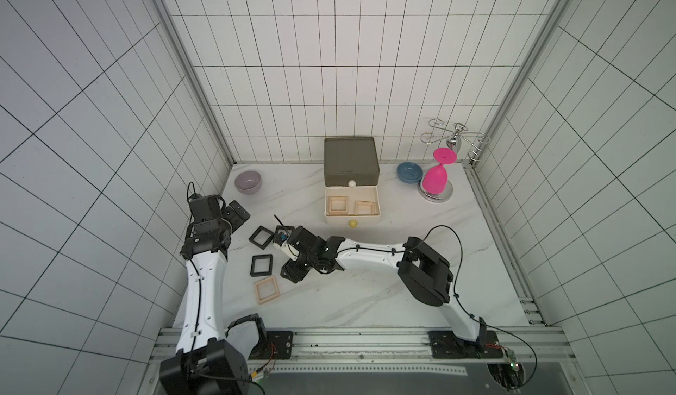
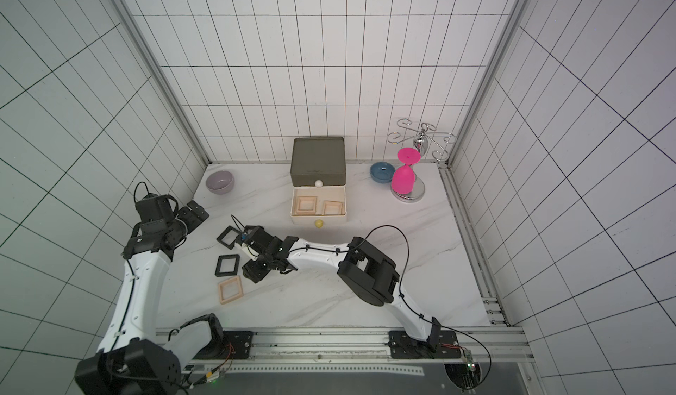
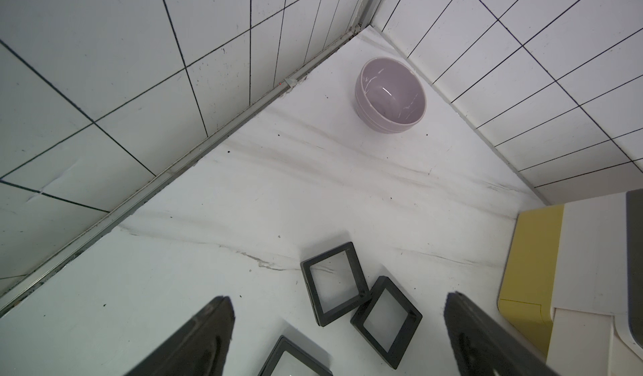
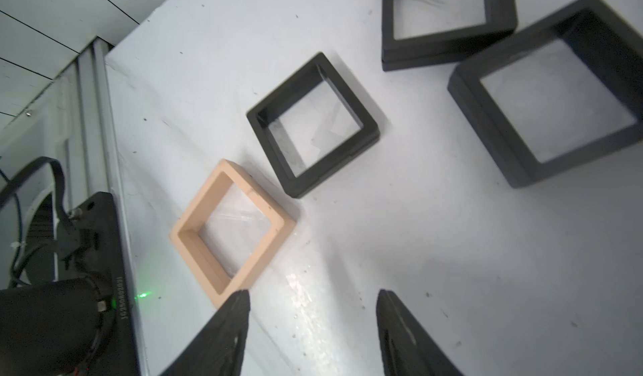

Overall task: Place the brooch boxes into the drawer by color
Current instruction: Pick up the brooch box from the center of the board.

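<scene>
The peach box on the table has its side nearest the fingers facing them over bare table, so my right gripper needs to move down and across and close on that side.
The drawer [image 1: 351, 162] stands at the back with its white tier [image 1: 377, 202] pulled out. Two peach brooch boxes [image 1: 338, 205] [image 1: 364, 207] lie inside it. On the table lie a peach box [image 1: 267, 290] [image 4: 259, 193] and black boxes [image 1: 261, 236] [image 1: 262, 265] [image 4: 313, 123]. A third black one [image 4: 556, 102] [image 3: 386, 322] is mostly under my right wrist in both top views. My right gripper [image 1: 289, 273] [image 4: 313, 297] hangs open and empty just right of the peach box. My left gripper [image 1: 237, 212] [image 3: 337, 297] is wide open and empty, left of the black boxes.
A lilac bowl [image 1: 248, 181] [image 3: 389, 95] sits in the back left corner. A blue bowl [image 1: 409, 172] and an upturned pink goblet [image 1: 436, 177] on a chrome rack [image 1: 455, 139] are at the back right. Tiled walls close in three sides.
</scene>
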Controlling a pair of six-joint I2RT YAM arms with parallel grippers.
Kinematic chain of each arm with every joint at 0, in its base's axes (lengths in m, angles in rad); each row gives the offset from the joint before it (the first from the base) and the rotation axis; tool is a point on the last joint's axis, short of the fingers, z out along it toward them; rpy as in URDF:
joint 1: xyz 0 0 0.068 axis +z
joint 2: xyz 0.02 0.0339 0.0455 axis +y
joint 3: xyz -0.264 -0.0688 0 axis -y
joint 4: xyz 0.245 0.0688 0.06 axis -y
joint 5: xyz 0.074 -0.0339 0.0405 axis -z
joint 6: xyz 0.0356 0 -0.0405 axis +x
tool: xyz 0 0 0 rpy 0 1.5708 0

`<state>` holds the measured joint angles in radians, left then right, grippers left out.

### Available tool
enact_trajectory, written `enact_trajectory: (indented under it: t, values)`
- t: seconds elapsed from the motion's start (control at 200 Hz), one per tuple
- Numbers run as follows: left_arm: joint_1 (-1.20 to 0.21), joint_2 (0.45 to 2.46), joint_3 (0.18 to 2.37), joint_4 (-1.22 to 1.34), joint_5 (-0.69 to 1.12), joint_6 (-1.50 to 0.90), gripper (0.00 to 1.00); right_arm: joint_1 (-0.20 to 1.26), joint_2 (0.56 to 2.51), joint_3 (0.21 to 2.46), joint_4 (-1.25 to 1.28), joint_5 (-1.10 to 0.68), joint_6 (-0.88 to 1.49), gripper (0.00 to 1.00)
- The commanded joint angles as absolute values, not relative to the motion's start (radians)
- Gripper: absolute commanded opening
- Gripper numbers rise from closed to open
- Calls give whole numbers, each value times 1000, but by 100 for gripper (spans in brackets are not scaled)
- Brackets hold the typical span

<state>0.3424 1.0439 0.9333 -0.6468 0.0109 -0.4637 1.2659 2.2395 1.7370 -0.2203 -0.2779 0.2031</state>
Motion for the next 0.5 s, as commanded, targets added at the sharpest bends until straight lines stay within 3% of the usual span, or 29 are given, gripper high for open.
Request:
enact_trajectory:
  t: [0.0, 0.295, 0.495]
  values:
    - [350, 1031, 933, -625, -15, -456, 98, 1280, 2303, 1814, -285, -346, 179, 63]
    - [367, 1027, 935, -631, -60, -444, 98, 1311, 2394, 1871, -285, -344, 230, 61]
    - [378, 1046, 945, -627, -29, -449, 98, 1312, 2431, 1950, -353, -320, 230, 53]
